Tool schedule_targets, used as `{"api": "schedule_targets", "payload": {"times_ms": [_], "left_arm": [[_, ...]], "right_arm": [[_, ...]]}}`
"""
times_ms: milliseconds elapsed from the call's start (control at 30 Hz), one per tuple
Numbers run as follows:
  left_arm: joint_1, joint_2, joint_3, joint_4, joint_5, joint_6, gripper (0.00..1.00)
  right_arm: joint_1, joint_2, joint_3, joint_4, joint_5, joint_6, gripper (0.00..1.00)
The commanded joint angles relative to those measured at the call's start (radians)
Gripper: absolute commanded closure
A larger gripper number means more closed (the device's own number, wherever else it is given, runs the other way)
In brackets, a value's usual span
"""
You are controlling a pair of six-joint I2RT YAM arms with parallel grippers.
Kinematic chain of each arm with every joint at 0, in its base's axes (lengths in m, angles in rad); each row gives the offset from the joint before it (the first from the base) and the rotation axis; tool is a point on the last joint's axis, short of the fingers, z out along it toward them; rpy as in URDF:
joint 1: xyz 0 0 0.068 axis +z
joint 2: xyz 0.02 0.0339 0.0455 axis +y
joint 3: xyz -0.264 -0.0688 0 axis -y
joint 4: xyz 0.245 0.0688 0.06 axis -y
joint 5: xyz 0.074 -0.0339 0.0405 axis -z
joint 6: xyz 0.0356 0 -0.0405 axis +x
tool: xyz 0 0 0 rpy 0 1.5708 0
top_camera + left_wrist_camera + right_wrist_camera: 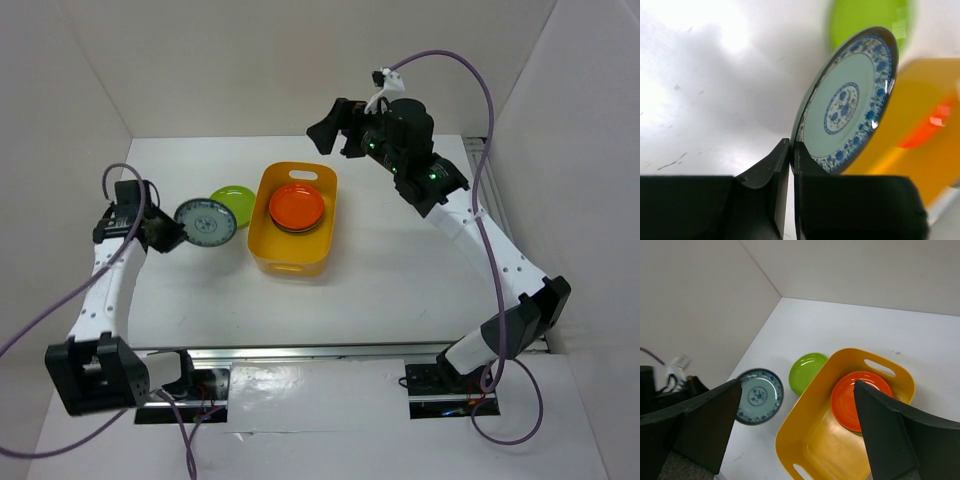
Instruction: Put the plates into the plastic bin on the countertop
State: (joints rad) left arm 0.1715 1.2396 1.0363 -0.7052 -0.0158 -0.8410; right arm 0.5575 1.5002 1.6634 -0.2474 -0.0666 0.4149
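Note:
Next, my left gripper rises to cross the bin's side by the lime green plate (236, 203), then lowers the patterned plate onto a stack inside the bin.
My left gripper (165, 235) is shut on the rim of a grey-blue patterned plate (205, 222), held above the white countertop (400, 270) left of the yellow-orange bin (292, 255). The plate fills the left wrist view (847, 102), pinched at its lower edge, and shows in the right wrist view (759, 396). A lime green plate (236, 203) lies on the countertop beside the bin. An orange plate (296, 206) tops a stack inside the bin. My right gripper (330, 125) is open and empty, high above the bin's far end.
White walls close in the countertop at the left, back and right. The bin's near half (840, 445) holds nothing. A metal rail (320, 352) runs along the near edge between the arm bases.

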Motion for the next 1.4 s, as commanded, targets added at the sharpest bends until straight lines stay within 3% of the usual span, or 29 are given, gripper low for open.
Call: {"api": "schedule_targets", "payload": {"times_ms": [0,200,400,600,800,1000,1067,1100,1167,1300,1333,1367], "left_arm": [[0.003,-0.092,0.083,0.036,0.108,-0.003,1.00],[0.003,-0.081,0.192,0.101,0.267,0.006,1.00],[-0.118,0.059,0.168,0.349,0.370,0.028,1.00],[-0.285,0.279,0.306,0.394,0.311,0.052,1.00],[-0.331,0.527,0.471,0.371,0.278,0.120,1.00],[-0.356,0.653,0.577,0.314,0.232,0.138,1.00],[-0.366,0.672,0.587,0.314,0.232,0.138,0.89],[-0.366,0.685,0.596,0.314,0.232,0.148,0.71],[-0.386,0.686,0.596,0.314,0.253,0.148,0.61],[-0.412,0.684,0.596,0.338,0.302,0.166,0.30],[-0.427,0.673,0.607,0.339,0.303,0.175,0.09],[-0.437,0.663,0.622,0.339,0.313,0.175,0.00]], "right_arm": [[-0.025,-0.047,-0.005,0.017,-0.025,0.012,0.00],[-0.076,-0.067,-0.025,-0.021,-0.035,0.012,0.00],[-0.142,-0.109,-0.080,-0.056,-0.044,-0.008,0.00],[-0.287,-0.236,-0.246,-0.056,-0.018,0.002,0.00],[-0.311,-0.313,-0.338,-0.081,0.031,-0.010,0.00],[-0.323,-0.347,-0.360,-0.115,0.050,-0.019,0.00],[-0.323,-0.347,-0.350,-0.115,0.050,-0.019,0.00],[-0.332,-0.347,-0.350,-0.124,0.060,-0.028,0.00],[-0.332,-0.347,-0.350,-0.133,0.070,-0.028,0.00],[-0.387,-0.337,-0.376,-0.164,0.180,0.039,0.00],[-0.407,-0.337,-0.422,-0.186,0.192,0.068,0.00],[-0.431,-0.321,-0.450,-0.187,0.183,0.093,0.00]]}}
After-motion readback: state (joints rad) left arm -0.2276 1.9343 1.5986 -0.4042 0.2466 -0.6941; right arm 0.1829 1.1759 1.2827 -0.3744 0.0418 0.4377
